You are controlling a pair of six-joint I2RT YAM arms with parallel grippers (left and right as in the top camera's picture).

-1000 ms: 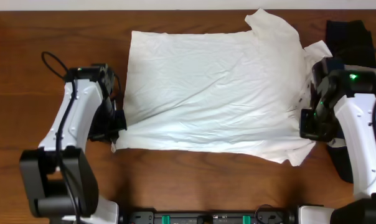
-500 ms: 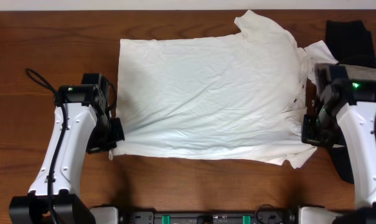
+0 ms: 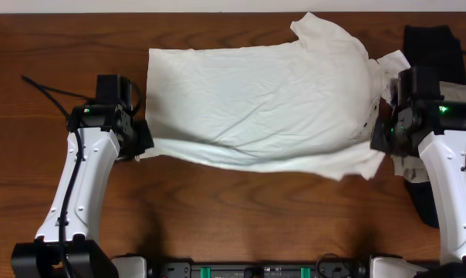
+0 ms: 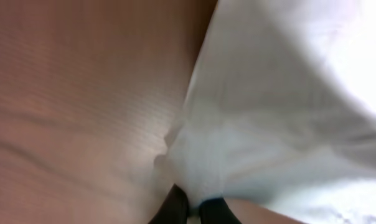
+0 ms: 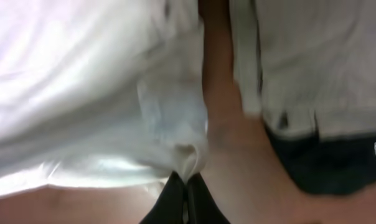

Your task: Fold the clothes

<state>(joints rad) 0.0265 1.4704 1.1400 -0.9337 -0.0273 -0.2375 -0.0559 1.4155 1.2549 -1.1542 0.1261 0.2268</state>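
Note:
The held near corner moves away from my base and down with my left gripper next, onto the shirt along its side edge point(image 3: 153, 90) point(image 4: 223, 31).
The white T-shirt point(image 3: 256, 100) lies spread across the wooden table, its near edge lifted and carried toward the far side. My left gripper point(image 3: 143, 145) is shut on the shirt's near-left corner; in the left wrist view the cloth point(image 4: 269, 112) runs up from the jaws point(image 4: 194, 208). My right gripper point(image 3: 378, 139) is shut on the near-right corner; in the right wrist view the jaws point(image 5: 187, 199) pinch a bunched fold of white cloth point(image 5: 82, 74). The black print barely shows at the right edge.
A black garment point(image 3: 435, 46) lies at the far right, with a grey-beige one point(image 5: 312, 62) beside it, partly under my right arm. The table's wood point(image 3: 233, 216) shows at the front and left.
Both grippers have moved away from the table's front edge, lifting the shirt's near hem and carrying it over the shirt. The near edge now sags between them.

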